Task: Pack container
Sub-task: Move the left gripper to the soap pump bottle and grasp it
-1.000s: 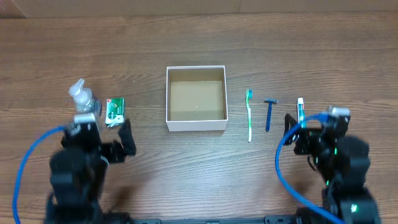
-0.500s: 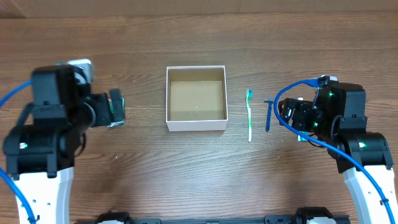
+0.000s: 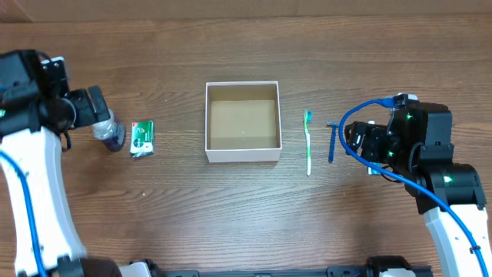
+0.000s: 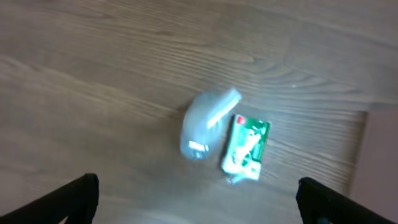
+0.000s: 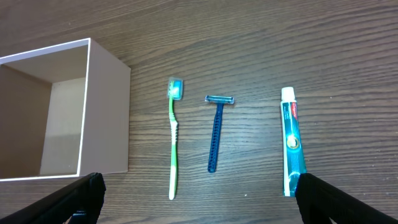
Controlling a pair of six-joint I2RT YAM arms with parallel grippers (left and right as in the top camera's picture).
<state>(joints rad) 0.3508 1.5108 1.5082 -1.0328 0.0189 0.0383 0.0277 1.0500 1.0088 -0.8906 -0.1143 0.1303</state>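
Note:
My left gripper will go down with its fingers open around the clear spray bottle (image 3: 110, 135) (image 4: 205, 121) and then close, because the bottle is below it, next to the green packet.
The container (image 3: 243, 155), a square white box with a brown inside, stands empty at the table's middle; its corner also shows in the right wrist view (image 5: 87, 106). A clear spray bottle (image 3: 110, 135) and a green packet (image 3: 141, 138) lie to its left, and both show blurred in the left wrist view, bottle (image 4: 205, 121) and packet (image 4: 247, 146). A green toothbrush (image 5: 173, 143), a blue razor (image 5: 216, 134) and a toothpaste tube (image 5: 292, 149) lie to its right. My left gripper (image 4: 198, 205) is open and empty above the bottle. My right gripper (image 5: 199, 202) is open and empty above these three.
In the overhead view the toothbrush (image 3: 309, 143) and razor (image 3: 332, 141) show, while the right arm (image 3: 407, 146) hides the toothpaste. The left arm (image 3: 46, 100) is at the far left edge. Bare wood lies in front of the box.
My left arm has swung back and to the left, uncovering the spray bottle. My right arm moved in over the toothpaste a second ago and has held still since.

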